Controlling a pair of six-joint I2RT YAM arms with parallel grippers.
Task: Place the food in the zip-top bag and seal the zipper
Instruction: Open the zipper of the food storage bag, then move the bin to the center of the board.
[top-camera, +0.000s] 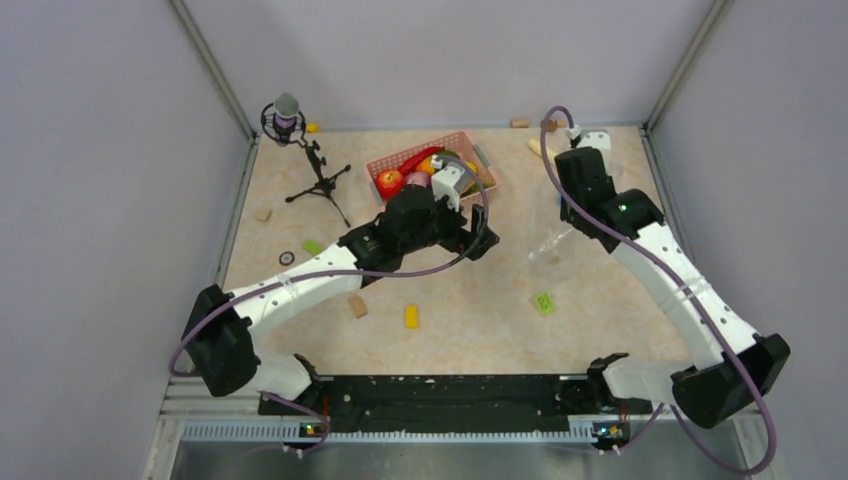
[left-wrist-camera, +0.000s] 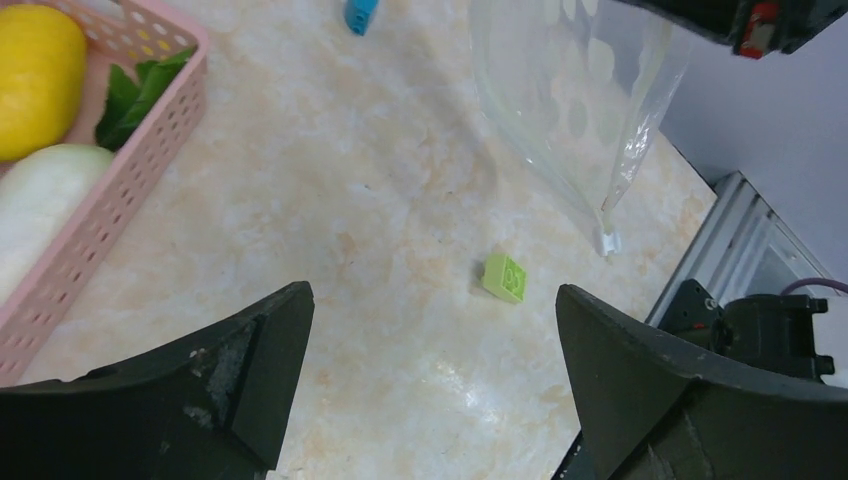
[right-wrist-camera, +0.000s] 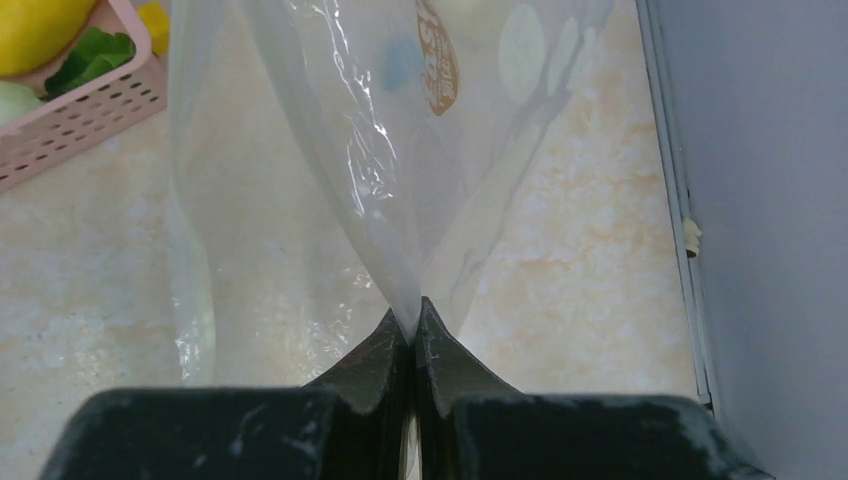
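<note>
My left gripper moves outward and to the left in the top view next, then down onto the purple onion (top-camera: 419, 179), because it still lies in the basket.
The food lies in the pink basket (top-camera: 478, 150): a red apple (top-camera: 390, 181), a red chili (top-camera: 414, 159) and a mango (top-camera: 430, 165). The left wrist view shows a yellow mango (left-wrist-camera: 35, 75) and a white piece (left-wrist-camera: 40, 205) in the basket (left-wrist-camera: 150, 140). My left gripper (left-wrist-camera: 430, 295) is open and empty above bare table beside the basket; it also shows in the top view (top-camera: 480, 240). My right gripper (right-wrist-camera: 412, 322) is shut on an edge of the clear zip-top bag (right-wrist-camera: 330, 150), which hangs above the table (top-camera: 552, 245) (left-wrist-camera: 570, 110). I cannot make out the zipper.
A green block (left-wrist-camera: 505, 277) (top-camera: 543, 302) lies on the table in front of the left gripper. A yellow block (top-camera: 411, 316) and a tan block (top-camera: 357, 306) lie nearer the arm bases. A microphone on a tripod (top-camera: 300, 150) stands back left. Walls enclose the table.
</note>
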